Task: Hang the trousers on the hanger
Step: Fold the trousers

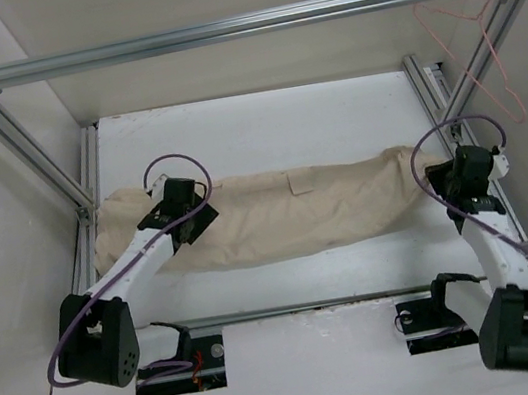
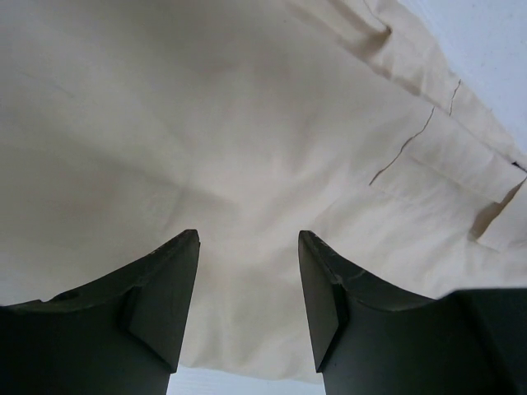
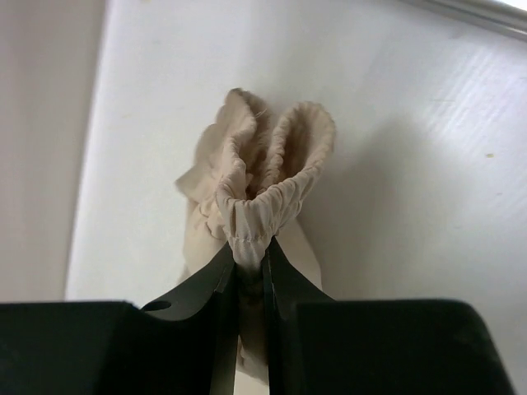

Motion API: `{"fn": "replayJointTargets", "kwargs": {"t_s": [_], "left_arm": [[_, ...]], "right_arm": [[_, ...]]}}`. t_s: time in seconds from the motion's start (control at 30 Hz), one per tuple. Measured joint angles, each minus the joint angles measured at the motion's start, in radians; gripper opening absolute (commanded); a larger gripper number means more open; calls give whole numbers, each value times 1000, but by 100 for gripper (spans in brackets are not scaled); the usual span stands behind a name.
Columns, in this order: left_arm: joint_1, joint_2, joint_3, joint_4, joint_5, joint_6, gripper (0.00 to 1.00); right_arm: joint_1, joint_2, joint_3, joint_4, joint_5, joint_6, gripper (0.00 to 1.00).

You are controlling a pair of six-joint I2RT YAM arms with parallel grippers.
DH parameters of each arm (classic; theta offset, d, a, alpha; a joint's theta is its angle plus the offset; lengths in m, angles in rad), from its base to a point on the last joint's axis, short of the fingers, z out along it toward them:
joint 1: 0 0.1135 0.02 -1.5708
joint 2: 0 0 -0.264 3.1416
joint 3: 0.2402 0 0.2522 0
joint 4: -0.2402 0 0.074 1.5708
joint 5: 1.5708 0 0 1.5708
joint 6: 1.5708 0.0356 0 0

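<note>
My right gripper lifts the trousers' hem next. It then folds it over to the left in the top view to the outstretched trousers' opposite end (image 1: 119, 227) and releases it.
The beige trousers (image 1: 287, 216) lie stretched out left to right across the white table. My left gripper (image 1: 191, 226) hovers open over their left part; in the left wrist view its fingers (image 2: 169, 280) stand apart over bare cloth (image 2: 247, 164). My right gripper (image 1: 440, 175) is shut on the trousers' right end; in the right wrist view the gathered elastic hem (image 3: 263, 193) is pinched between the fingertips (image 3: 249, 259). The pink wire hanger (image 1: 479, 30) hangs by its hook from the metal frame bar at the top right, well above and behind the right gripper.
Aluminium frame rails run along the left (image 1: 84, 212) and right (image 1: 428, 89) of the table, with a crossbar (image 1: 236, 28) overhead. Beige walls close in both sides. Purple cables (image 1: 172, 162) loop over each wrist.
</note>
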Motion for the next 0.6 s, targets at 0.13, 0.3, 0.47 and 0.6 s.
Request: {"fn": "replayJointTargets", "kwargs": {"t_s": [0.13, 0.3, 0.47, 0.6], "left_arm": [[6, -1, 35, -23, -2, 12, 49], [-18, 21, 103, -34, -3, 20, 49], [-65, 80, 192, -42, -4, 20, 49], [-153, 183, 326, -55, -15, 17, 49]], "right_arm": [[42, -172, -3, -55, 15, 16, 13], [43, -276, 13, -140, 11, 20, 13], [37, -270, 107, -224, -6, -1, 12], [10, -225, 233, -248, -13, -28, 12]]}}
